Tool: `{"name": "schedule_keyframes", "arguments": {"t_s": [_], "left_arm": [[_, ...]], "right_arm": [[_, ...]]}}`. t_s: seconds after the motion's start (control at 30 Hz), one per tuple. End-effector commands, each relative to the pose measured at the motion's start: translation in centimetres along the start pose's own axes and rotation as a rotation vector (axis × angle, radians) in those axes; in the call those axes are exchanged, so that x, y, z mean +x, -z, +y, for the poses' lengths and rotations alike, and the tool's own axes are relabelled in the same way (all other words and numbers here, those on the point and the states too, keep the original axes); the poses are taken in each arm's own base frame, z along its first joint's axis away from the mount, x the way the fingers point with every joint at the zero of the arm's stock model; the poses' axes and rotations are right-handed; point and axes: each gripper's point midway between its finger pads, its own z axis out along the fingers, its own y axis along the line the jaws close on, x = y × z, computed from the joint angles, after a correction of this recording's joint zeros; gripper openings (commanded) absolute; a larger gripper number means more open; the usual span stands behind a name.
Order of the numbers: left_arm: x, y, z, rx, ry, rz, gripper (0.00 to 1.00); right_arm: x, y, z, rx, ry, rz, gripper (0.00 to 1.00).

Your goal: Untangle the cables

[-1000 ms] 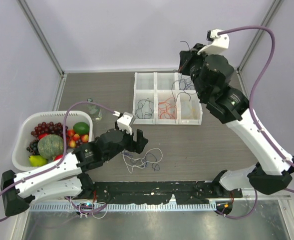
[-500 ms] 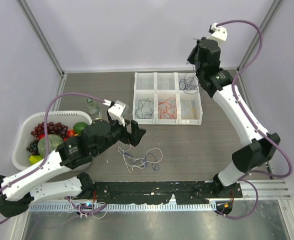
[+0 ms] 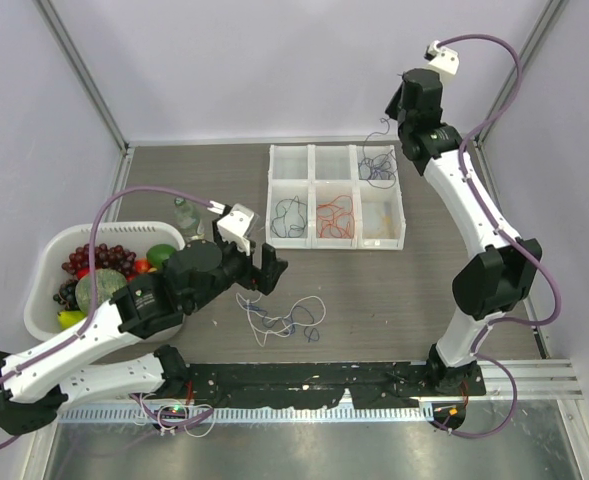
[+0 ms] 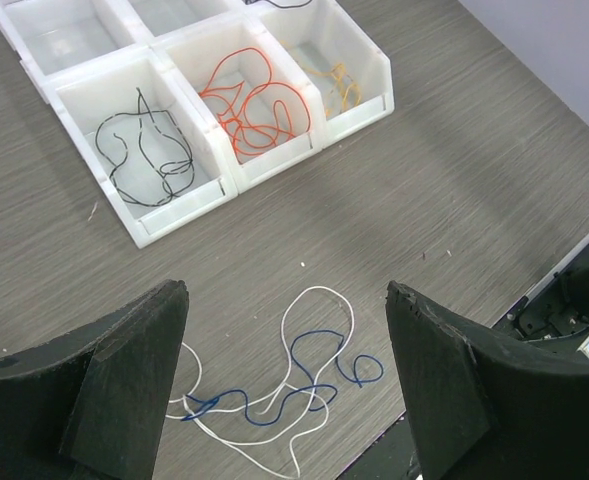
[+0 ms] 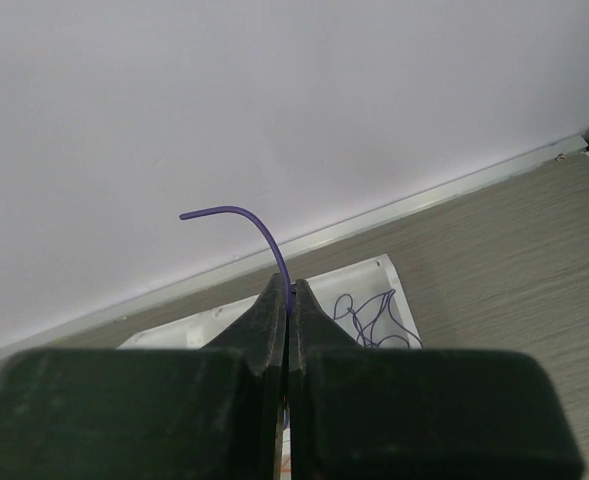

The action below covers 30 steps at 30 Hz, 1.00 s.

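My right gripper holds the purple cable and will go down to release it toward the back bin beyond the yellow cable, since purple coils already lie in that bin.
A white cable point(image 4: 304, 335) and a blue cable point(image 4: 314, 380) lie tangled on the table, also in the top view point(image 3: 286, 318). My left gripper point(image 4: 289, 390) is open and hovers above them. My right gripper point(image 5: 288, 290) is shut on a purple cable point(image 5: 264, 235), held high over the back right bin point(image 3: 377, 166), where more purple cable point(image 5: 374, 320) lies. A black cable point(image 4: 144, 155), a red-orange cable point(image 4: 254, 105) and a yellow cable point(image 4: 339, 85) lie in the front bins.
The white bin tray point(image 3: 334, 240) stands at the back middle. A white basket point(image 3: 54, 255) of fruit sits at the left, with a small bottle point(image 3: 184, 215) beside it. A black rail point(image 3: 304, 380) runs along the near edge.
My right arm has come down and stretched toward the back wall, bringing the purple cable over the back right bin. My left arm has pulled back to the left and lifted a little.
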Motion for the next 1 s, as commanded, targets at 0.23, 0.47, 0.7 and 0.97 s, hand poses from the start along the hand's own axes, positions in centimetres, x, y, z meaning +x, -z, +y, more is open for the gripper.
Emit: {"name": "schedule_keyframes", "arguments": {"t_s": [0.23,0.47,0.7,0.97], "left_arm": [[-1.5,-0.1,0.2,-0.017,-0.036,-0.011,0.84],[-1.3,0.0,0.2,-0.021,-0.036,0.003,0.84],[-0.8,-0.3,0.0,-0.011,-0.039,0.026,0.84],[0.9,-1.1,0.2,-0.037,0.015,0.077,0.82]], "right_arm": [[2.0,-4.7,-0.9,-0.015,-0.023,-0.012,0.01],[8.3,-7.4,-2.9,0.026,-0.019,0.101,0.01],[14.1,-7.9,-4.4,0.069,0.013,0.249,0.03],[13.7,-5.4,-4.6,0.108,0.044,0.397,0.46]]}}
